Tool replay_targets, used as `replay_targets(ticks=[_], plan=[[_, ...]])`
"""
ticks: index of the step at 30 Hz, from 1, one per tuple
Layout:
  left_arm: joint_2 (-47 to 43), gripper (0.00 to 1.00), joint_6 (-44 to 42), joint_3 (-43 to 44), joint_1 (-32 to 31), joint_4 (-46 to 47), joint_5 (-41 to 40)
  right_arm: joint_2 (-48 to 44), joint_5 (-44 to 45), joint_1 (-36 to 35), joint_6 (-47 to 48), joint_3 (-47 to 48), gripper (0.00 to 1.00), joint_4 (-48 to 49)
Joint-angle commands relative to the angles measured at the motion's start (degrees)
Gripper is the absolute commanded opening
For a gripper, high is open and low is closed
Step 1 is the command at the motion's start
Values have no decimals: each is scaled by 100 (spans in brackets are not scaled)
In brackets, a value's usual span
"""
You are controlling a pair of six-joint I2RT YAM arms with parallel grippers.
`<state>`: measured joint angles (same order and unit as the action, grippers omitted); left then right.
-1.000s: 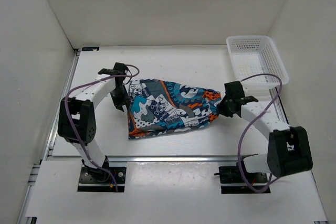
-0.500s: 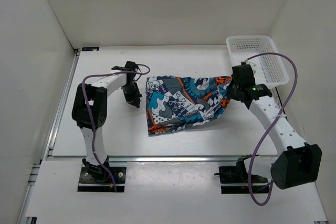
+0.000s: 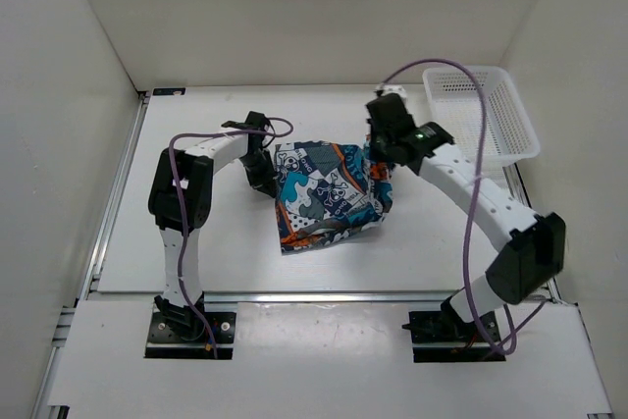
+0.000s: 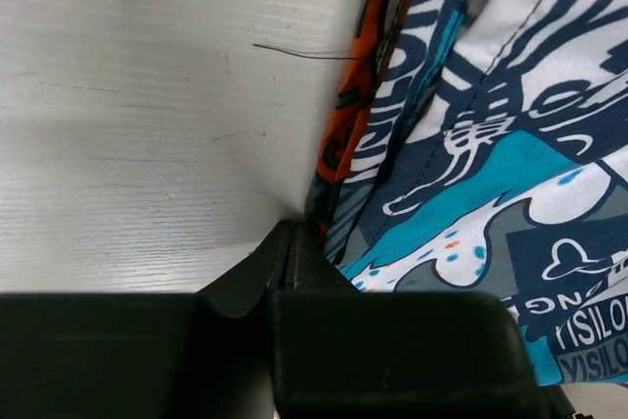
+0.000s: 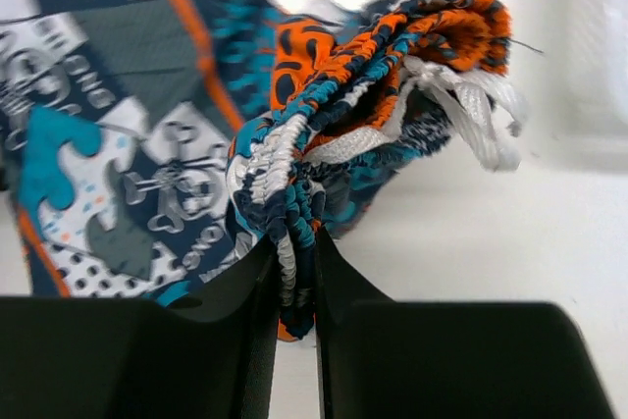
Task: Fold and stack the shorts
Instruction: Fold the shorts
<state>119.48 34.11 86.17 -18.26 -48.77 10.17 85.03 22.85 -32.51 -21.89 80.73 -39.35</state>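
Note:
The robot's right gripper will next move across the shorts (image 3: 329,198) and free the waistband at the orange hem, because that hem is to the gripper's left in the top view.
The shorts (image 3: 329,198), in a teal, orange, navy and white cartoon print, lie bunched into a narrow heap at the table's middle. My right gripper (image 3: 384,156) is at their far right corner, shut on the gathered elastic waistband (image 5: 292,205), which it holds lifted; a white drawstring (image 5: 473,117) hangs beside it. In the right wrist view the jaws (image 5: 294,287) pinch the band between them. My left gripper (image 3: 265,180) is low at the shorts' left edge, shut. In the left wrist view its tips (image 4: 287,230) touch the orange hem (image 4: 345,134) with no cloth between them.
A white mesh basket (image 3: 481,110) stands at the back right corner, just right of the right arm. White walls close in the table on three sides. A purple cable loops above the right arm.
The right gripper has carried the waistband left and toward the back, doubling the shorts over into a narrower heap. The left gripper closed empty and followed right to the shorts' left edge.

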Motion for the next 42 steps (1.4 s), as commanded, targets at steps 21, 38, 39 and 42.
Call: replay_targets(ticks=[21,38,39,42], plan=[[-21,11,8,-48,24,131,46,3124,10,-2374,607,2659,0,-442],[-1146,31,-431,1006,570,-950,20,1632,-536,-2181,169,1825,71,-450],[-1242,26,-431,1007,500,-1011,20,1413,-536,-2093,98,1667,43,-450],[-1313,11,-431,1060,79,-1011,160,1174,-956,-1559,-148,850,10,-231]])
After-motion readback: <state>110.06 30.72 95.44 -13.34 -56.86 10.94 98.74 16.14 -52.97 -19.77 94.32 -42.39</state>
